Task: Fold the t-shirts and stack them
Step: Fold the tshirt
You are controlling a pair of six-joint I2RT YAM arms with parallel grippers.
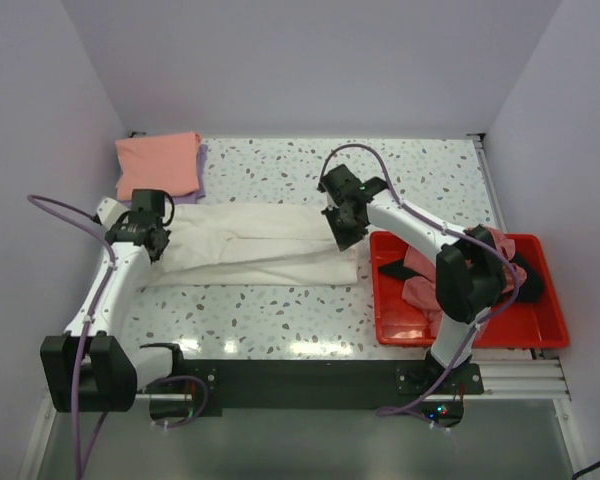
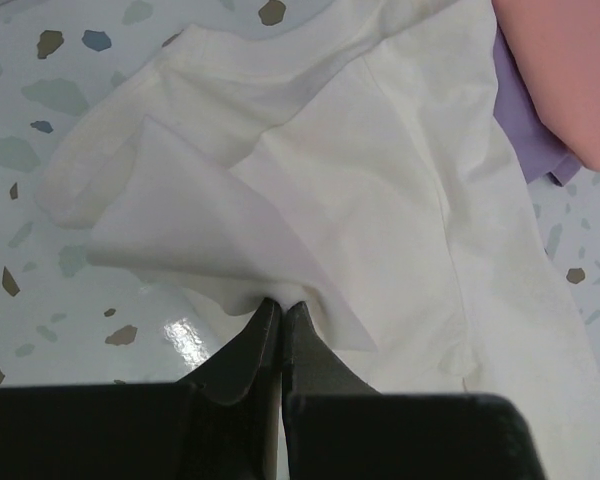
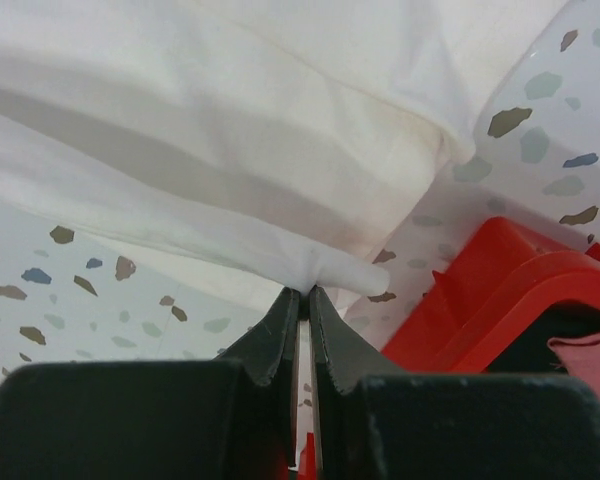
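The left gripper carries its pinched fold outward over the cream-white shirt's far layer (image 1: pixel 180 236) (image 2: pixel 385 245) next and releases it there, since that layer already lies spread beyond the fold.
A large cream-white t-shirt (image 1: pixel 250 245) lies stretched in a long band across the middle of the table. At its left end my left gripper (image 1: pixel 158 243) is shut on a fold of the cloth (image 2: pixel 280 292). My right gripper (image 1: pixel 342 232) pinches the right end, shut on a lifted edge of the same shirt (image 3: pixel 330 268). A folded salmon-pink t-shirt (image 1: pixel 158 164) rests on a lavender one (image 1: pixel 203 160) at the back left; both appear in the left wrist view, the pink (image 2: pixel 570 70) over the lavender (image 2: pixel 528 130). More t-shirts, dusty rose (image 1: pixel 425 285) and black (image 1: pixel 528 280), lie crumpled in the tray.
A red plastic tray (image 1: pixel 540 335) sits at the right front, partly under the right arm, its corner (image 3: pixel 500 290) close below the right gripper. White walls close in the speckled table (image 1: pixel 270 320) on the left, back and right.
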